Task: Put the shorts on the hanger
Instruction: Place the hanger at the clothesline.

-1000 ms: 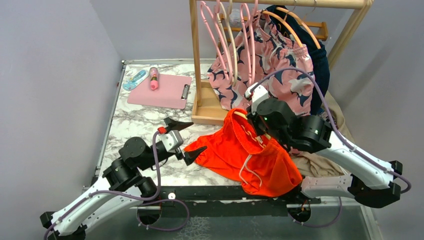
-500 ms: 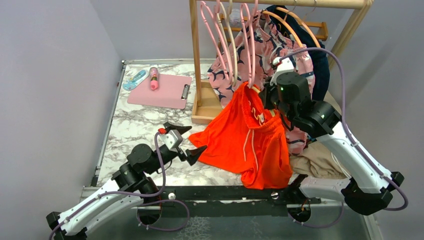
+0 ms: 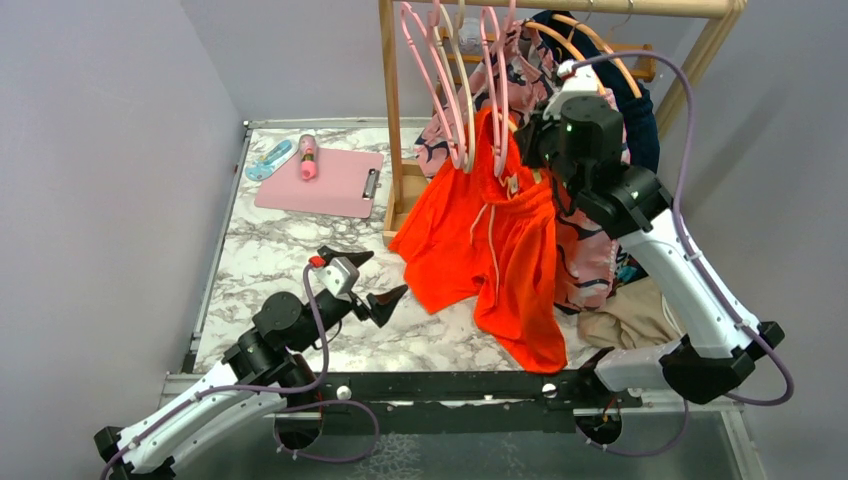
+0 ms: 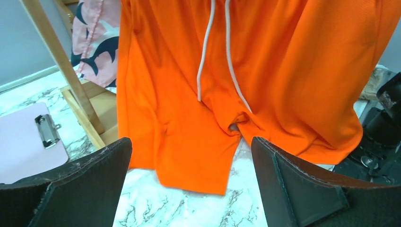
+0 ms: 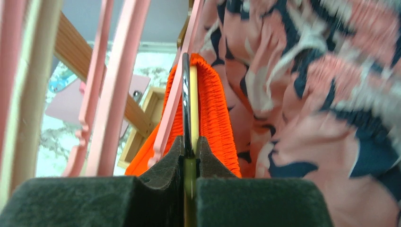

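The right gripper rises outward to the rack's top bar next, sets the pale-yellow hanger's hook over it and releases, because the shorts' waistband already hangs on that hanger.
The bright orange-red shorts hang in the air in front of the wooden rack, white drawstring dangling. Their waistband is draped over the pale-yellow hanger. My right gripper is shut on that hanger's thin bar, raised high by the rack among the pink hangers. In the top view the right gripper sits just right of the shorts' top. My left gripper stands open low over the table, left of the shorts, with nothing between its fingers. In the left wrist view the shorts' legs hang ahead of it.
A wooden clothes rack holds pink hangers, orange hangers and shark-pattern pink shorts. A beige garment lies at the right. A pink clipboard with a pink bottle lies at the back left on the marble table.
My right arm has lifted the hanger with the shorts up off the table toward the rack rail. The shorts now hang free. My left gripper stayed open and shifted slightly back.
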You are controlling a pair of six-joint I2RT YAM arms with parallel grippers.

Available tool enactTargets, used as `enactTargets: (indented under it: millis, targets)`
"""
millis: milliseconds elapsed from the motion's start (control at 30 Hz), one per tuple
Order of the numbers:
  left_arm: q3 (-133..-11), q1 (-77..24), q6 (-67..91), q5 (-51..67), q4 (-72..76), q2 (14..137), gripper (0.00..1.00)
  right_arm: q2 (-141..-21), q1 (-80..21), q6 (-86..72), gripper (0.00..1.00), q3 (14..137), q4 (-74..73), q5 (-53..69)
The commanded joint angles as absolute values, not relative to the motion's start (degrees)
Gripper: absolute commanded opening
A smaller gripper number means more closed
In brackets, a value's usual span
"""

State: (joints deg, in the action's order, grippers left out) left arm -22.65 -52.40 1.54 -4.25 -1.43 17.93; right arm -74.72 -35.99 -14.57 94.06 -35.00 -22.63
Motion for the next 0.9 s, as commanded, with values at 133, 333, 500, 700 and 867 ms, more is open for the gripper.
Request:
enactTargets:
  millis: [133,333,500,700,867]
  targets:
    - [-22.8,-52.3,2.0,-10.7,-2.2,15.9,0.99,-79.3,-32.3,-10.3,0.01,104.4,-28.2,-25.7]
    - [-22.9,-52.3,2.0,-10.3,-2.3,17.1,0.99,-79.5,-30.4,-10.7,0.01,102.9,-26.1,-22.9]
    - [-22.9,-52.3,1.8,-9.9,-2.5,17.5,0.99,-78.6,-30.4,-11.8,0.01,100.0,-25.5,-19.9]
    - [-22.9,-52.3,1.8,-9.6,-2.4,17.9,0.99,-77.6,-30.4,-11.3,0.01,98.5,-26.9,-18.9]
    - [-22.9,-52.3,1.9,-9.6,-2.3,18.1,0.99,-76.0,-30.4,-9.6,0.01,97.6,-25.7,-20.8]
